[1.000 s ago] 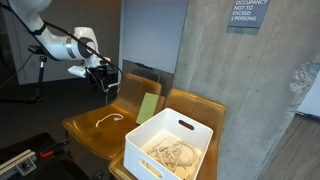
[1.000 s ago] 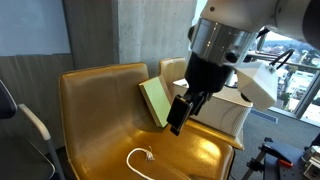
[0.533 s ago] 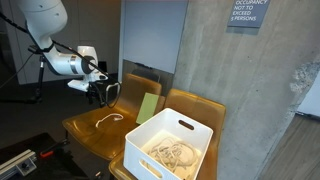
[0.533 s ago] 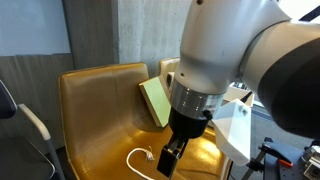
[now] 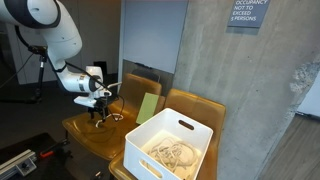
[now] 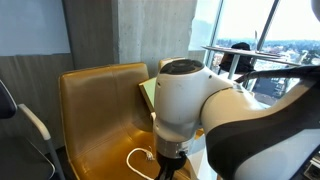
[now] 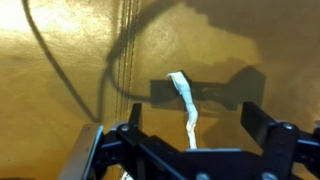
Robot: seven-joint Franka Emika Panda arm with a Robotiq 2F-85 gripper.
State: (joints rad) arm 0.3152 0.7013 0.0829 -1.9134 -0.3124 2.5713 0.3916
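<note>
The robot needs to lower its gripper next onto the end of the white cable below it and close, since the cable already runs between the gripper's open fingers.
My gripper (image 7: 192, 128) is open and hangs low over the tan leather chair seat (image 7: 70, 60). A white cable (image 7: 187, 108) lies on the seat and runs between my two fingers (image 7: 258, 120), its bare end pointing away from me; I cannot tell whether it touches them. In an exterior view the gripper (image 5: 100, 112) is just above the cable (image 5: 112, 118) on the chair. In an exterior view my arm (image 6: 190, 115) hides the gripper, and only the cable's loop (image 6: 135, 160) shows to its left.
A white bin (image 5: 150, 140) holding tangled pale cords (image 5: 172, 153) stands on the neighbouring chair. A green flat pad (image 5: 148, 106) leans against the chair back, and also shows in an exterior view (image 6: 148, 92). A concrete wall (image 5: 240, 90) stands behind.
My arm has swung down, lowering the gripper toward the seat until it straddles the white cable. The cable has not moved.
</note>
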